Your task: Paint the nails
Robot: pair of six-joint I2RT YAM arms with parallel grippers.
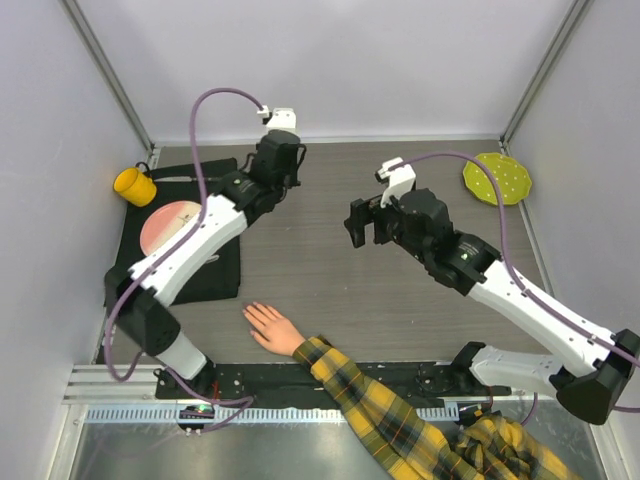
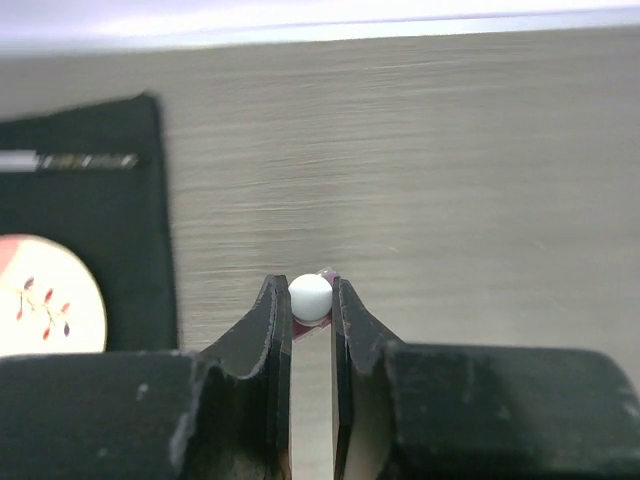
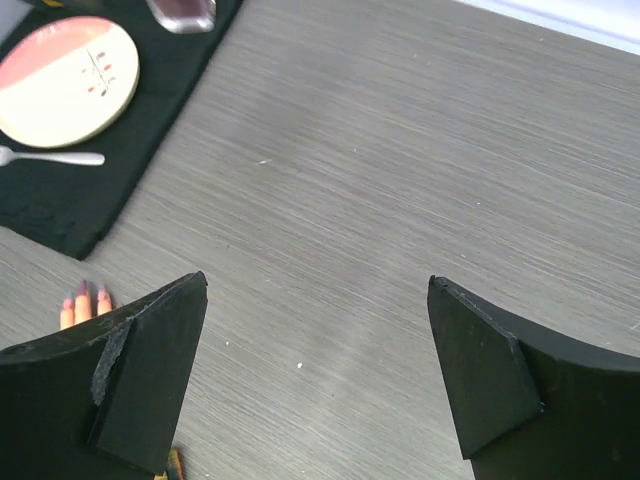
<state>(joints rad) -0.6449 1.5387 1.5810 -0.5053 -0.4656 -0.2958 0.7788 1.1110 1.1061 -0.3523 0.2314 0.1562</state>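
Note:
The robot's left gripper needs to go down onto the table [image 1: 275, 220] [image 2: 258, 278] beside the black mat, turning slightly on the way.
A pale hand [image 1: 270, 328] with spread fingers and a yellow-black plaid sleeve [image 1: 370, 400] lies palm down at the table's near edge. Its nails are too small to make out from above. In the right wrist view three fingertips [image 3: 84, 300] with dark pink nails show at the left edge. My left gripper [image 1: 278, 160] is at the back centre, held above the table. It is shut on a tiny dark red bottle with a white round cap [image 2: 310, 297] between its fingertips. My right gripper [image 1: 368, 225] hangs open and empty over the table's middle, right of the hand and further back [image 3: 318, 285].
A black mat [image 1: 225, 270] at the left holds a pink-and-cream plate [image 1: 168, 225], also in the right wrist view [image 3: 70, 80], and a fork [image 3: 50, 157]. A yellow cup [image 1: 133, 185] stands at back left. A yellow-green dotted plate [image 1: 497, 178] lies at back right.

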